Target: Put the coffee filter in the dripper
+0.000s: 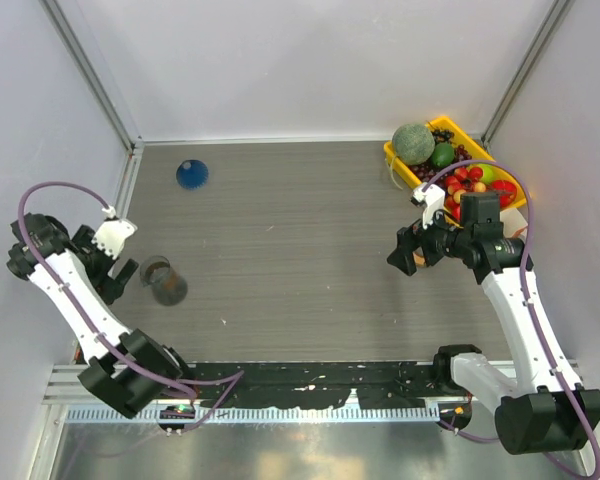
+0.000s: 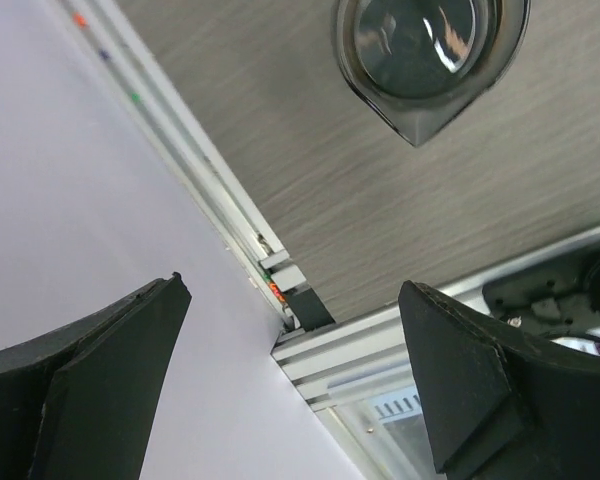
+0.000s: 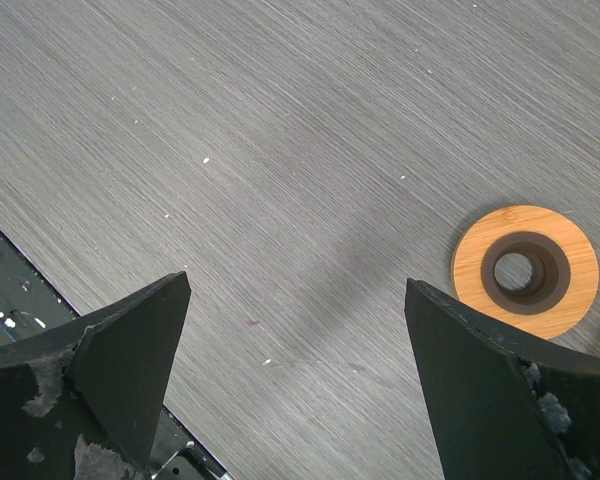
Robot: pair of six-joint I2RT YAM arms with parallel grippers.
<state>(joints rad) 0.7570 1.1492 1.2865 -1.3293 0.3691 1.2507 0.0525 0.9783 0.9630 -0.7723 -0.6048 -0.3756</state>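
Observation:
The robot's left gripper needs to move next toward the right in the top view, to the clear glass jug, and lower its open fingers around the jug's rim (image 1: 156,270) (image 2: 426,88).
The dripper (image 1: 192,174), a small dark blue cone, stands at the far left of the table, apart from both arms. No coffee filter shows in any view. My left gripper (image 1: 123,277) hangs open at the table's left edge, just left of a clear glass jug (image 1: 163,281). In the left wrist view its fingers (image 2: 100,370) stand wide with nothing between them, and the jug (image 2: 430,60) lies beyond them. My right gripper (image 1: 405,255) is open over the right half of the table, empty, its midpoint (image 3: 295,370) above bare tabletop.
A flat orange-brown wooden ring with a dark centre (image 3: 525,271) lies on the table right of the right fingers. A yellow tray (image 1: 392,152) of fruit sits at the back right. The white side wall (image 2: 90,200) and metal frame rail (image 2: 320,350) are close to the left gripper.

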